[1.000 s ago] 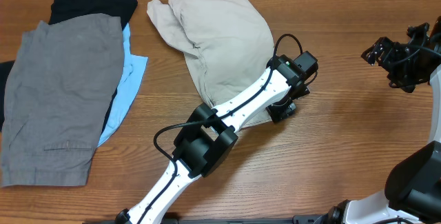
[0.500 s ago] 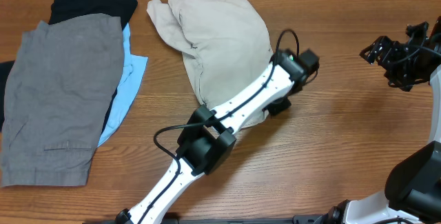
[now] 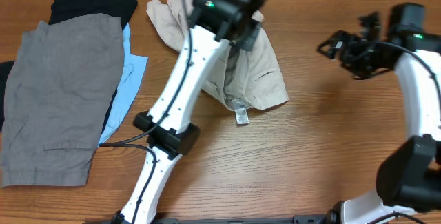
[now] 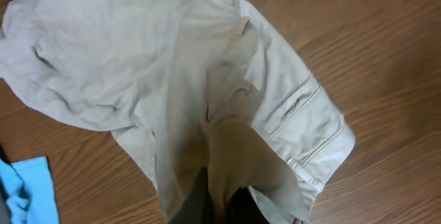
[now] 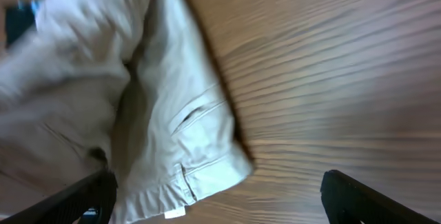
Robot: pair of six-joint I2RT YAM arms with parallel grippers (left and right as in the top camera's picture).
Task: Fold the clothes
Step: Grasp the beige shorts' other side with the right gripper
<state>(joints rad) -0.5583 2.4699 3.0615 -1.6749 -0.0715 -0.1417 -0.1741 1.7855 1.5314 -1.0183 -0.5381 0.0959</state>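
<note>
The robot's right gripper will next move down and to the left in the overhead view onto the shorts' waistband corner (image 3: 283,99) (image 5: 238,169), because that corner sticks out over bare wood.
The clothes in play are pale cream shorts (image 3: 265,79), which lie at the table's far middle with one part pulled up. My left gripper (image 3: 247,36) is shut on a fold of them. In the left wrist view the cream shorts (image 4: 138,65) hang from my left gripper (image 4: 220,209), whose dark fingers (image 4: 244,210) pinch the cloth. My right gripper (image 3: 339,45) hovers open to the right of the shorts. In the right wrist view the right gripper (image 5: 220,200) stands wide apart, and the shorts' hem (image 5: 200,162) lies beneath its left side.
Grey shorts (image 3: 62,93) lie flat at the left on a light-blue piece (image 3: 132,72), with a black piece (image 3: 93,0) behind them. A white label (image 3: 241,116) pokes out at the cream shorts' near edge. Bare wood (image 3: 310,155) spreads across the front right.
My left gripper has shut on the cream shorts' near edge and carried it up and toward the far side. The right arm has swung left toward the shorts.
</note>
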